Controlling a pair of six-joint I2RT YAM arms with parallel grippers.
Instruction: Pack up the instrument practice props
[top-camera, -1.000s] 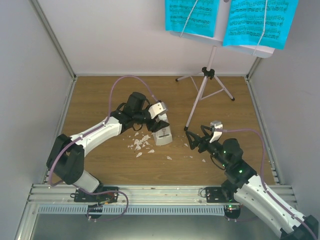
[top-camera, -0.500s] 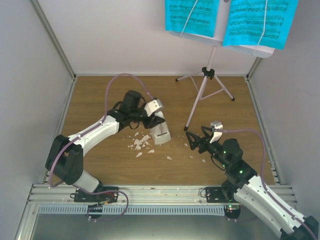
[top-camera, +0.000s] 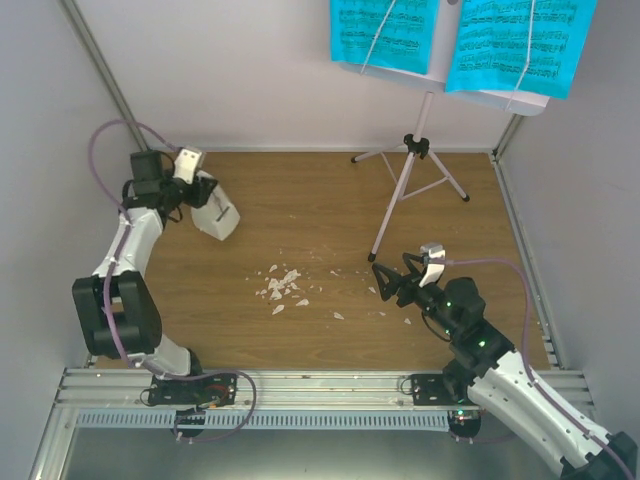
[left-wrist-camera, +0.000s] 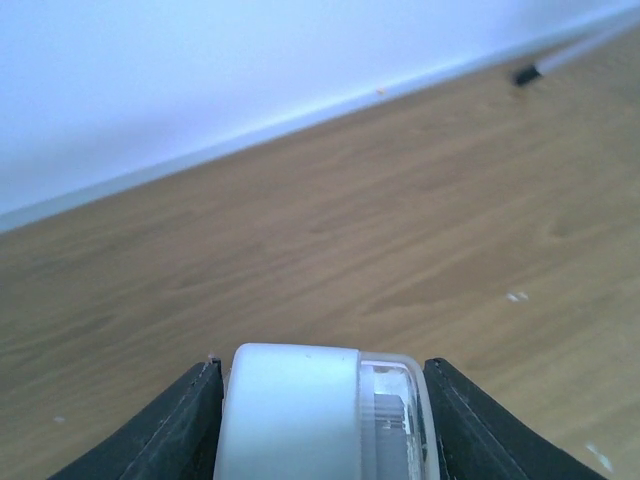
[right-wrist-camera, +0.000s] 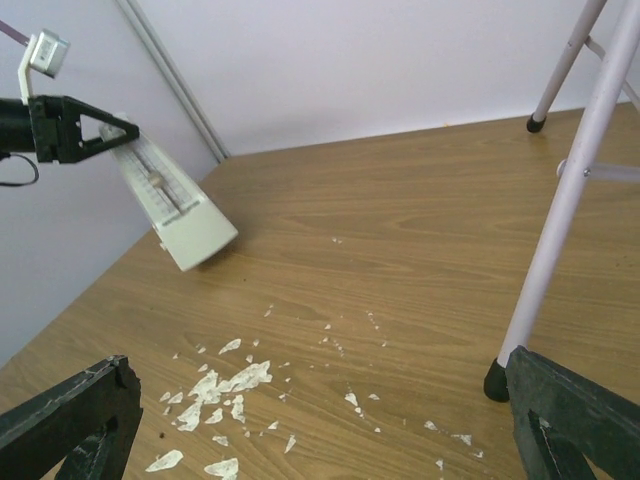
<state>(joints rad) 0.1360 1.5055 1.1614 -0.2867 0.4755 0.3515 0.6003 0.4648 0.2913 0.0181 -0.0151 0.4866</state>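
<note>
My left gripper is above the bare floor near the far wall (top-camera: 244, 207), which is clear of crumbs, so next it should move down to release the metronome there.
The white pyramid metronome (top-camera: 216, 218) hangs tilted above the floor near the far left wall, its narrow top clamped in my left gripper (top-camera: 199, 191). In the left wrist view the metronome (left-wrist-camera: 300, 410) with its clear cover fills the gap of the left gripper (left-wrist-camera: 325, 405). The right wrist view shows the metronome (right-wrist-camera: 175, 215) lifted clear of the wood. The pale music stand (top-camera: 404, 196) stands at the back right, with cyan sheet-music pages (top-camera: 386, 30) on its desk. My right gripper (top-camera: 380, 281) is open beside the stand's front leg (right-wrist-camera: 560, 220), holding nothing.
White crumbs (top-camera: 281, 288) lie scattered mid-floor, seen also as crumbs (right-wrist-camera: 215, 385) between the right fingers. White walls enclose the wooden floor (top-camera: 300, 210) on three sides. A metal rail (top-camera: 320, 385) runs along the near edge.
My left gripper closed on the metronome beside the crumbs, then carried it up and away to the far left wall. The right arm has not moved.
</note>
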